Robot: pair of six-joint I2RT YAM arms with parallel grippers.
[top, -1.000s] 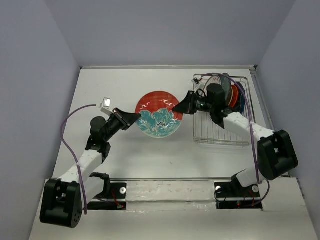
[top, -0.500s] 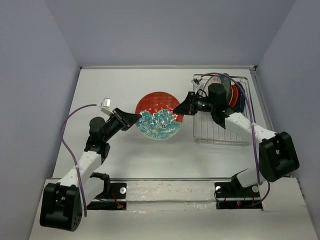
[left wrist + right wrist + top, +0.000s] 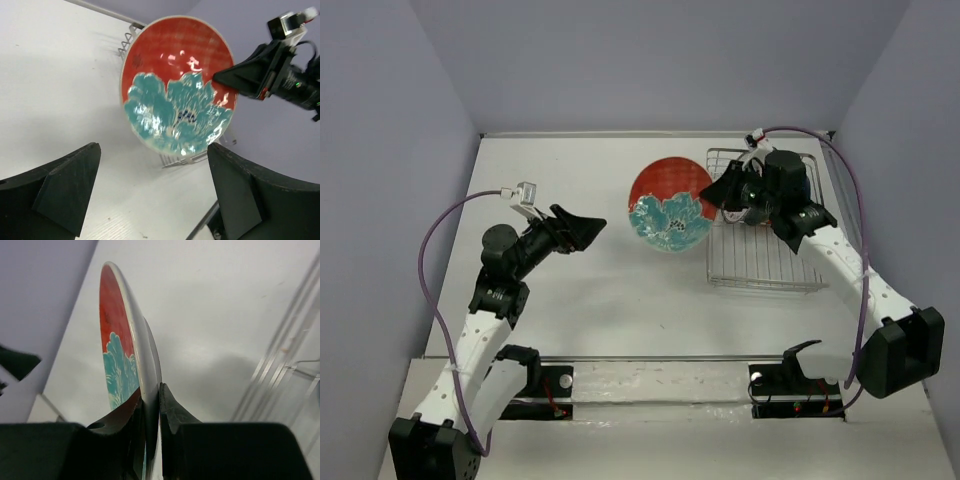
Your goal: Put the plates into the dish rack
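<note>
My right gripper should next turn downward over the rack's far half (image 3: 724, 166), lower the plate between its wires and release it, as the plate hangs outside the rack.
The red plate with teal flowers (image 3: 669, 204) hangs tilted above the table, just left of the silver wire dish rack (image 3: 760, 262). My right gripper (image 3: 713, 192) is shut on the plate's right rim; the right wrist view shows the plate (image 3: 116, 335) edge-on, pinched between the gripper's (image 3: 152, 396) two fingers. My left gripper (image 3: 588, 227) stands open to the left of the plate, apart from it. In the left wrist view the plate (image 3: 175, 95) faces the camera beyond the wide-open left gripper (image 3: 150, 192), and the right gripper (image 3: 218, 78) grips its right edge.
The right arm crosses over the rack's far half and hides what stands there. Rack wires (image 3: 176, 158) show below and behind the plate, and more rack wires (image 3: 292, 335) at the right. Grey walls close the table on three sides.
My left gripper opened and moved up. The right arm carried the plate up and to the right, closer to the rack.
</note>
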